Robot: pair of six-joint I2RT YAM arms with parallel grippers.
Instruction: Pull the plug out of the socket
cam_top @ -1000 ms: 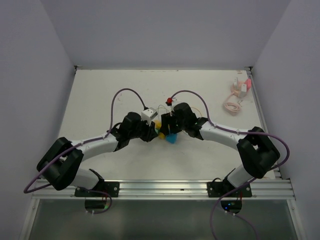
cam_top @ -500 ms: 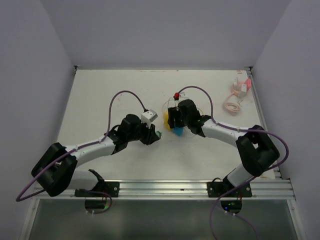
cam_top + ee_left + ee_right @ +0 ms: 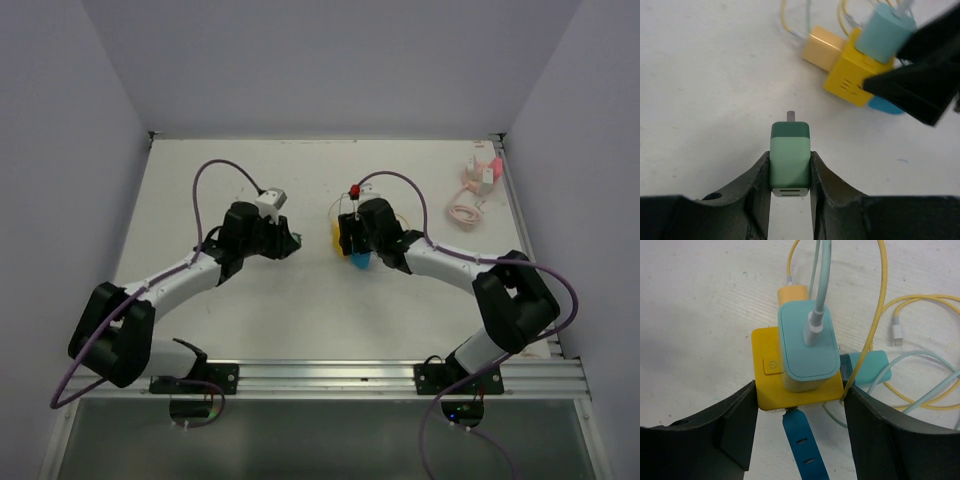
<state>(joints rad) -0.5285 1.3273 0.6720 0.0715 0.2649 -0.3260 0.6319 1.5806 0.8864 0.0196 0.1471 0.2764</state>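
The green plug is already free, so it swings outward with my left gripper next, away from the yellow cube, then comes down to the table.
A yellow socket cube (image 3: pixel 771 385) carries a light-blue charger (image 3: pixel 807 347) on top, a dark-blue plug (image 3: pixel 802 445) at its near side, a teal plug (image 3: pixel 867 365) and a pale-orange plug (image 3: pixel 792 292). My right gripper (image 3: pixel 799 390) is shut on the cube, with one finger on each side. It shows in the top view (image 3: pixel 350 245) at table centre. My left gripper (image 3: pixel 790 170) is shut on a green plug (image 3: pixel 790 157) that is free of the cube (image 3: pixel 850 77), with its metal prong bare. In the top view the left gripper (image 3: pixel 290 240) is well left of the cube (image 3: pixel 335 237).
Yellow and pale-blue cables (image 3: pixel 880 305) loop behind the cube. A small red part (image 3: pixel 353 191) sits on my right wrist, at the end of its purple cable. A pink-and-white cable bundle with adapters (image 3: pixel 475 185) lies at the back right corner. Walls close in the table on three sides.
My left gripper has drawn away to the left and back with the green plug, which was against the cube a second ago. My right gripper has shifted slightly back with the cube.
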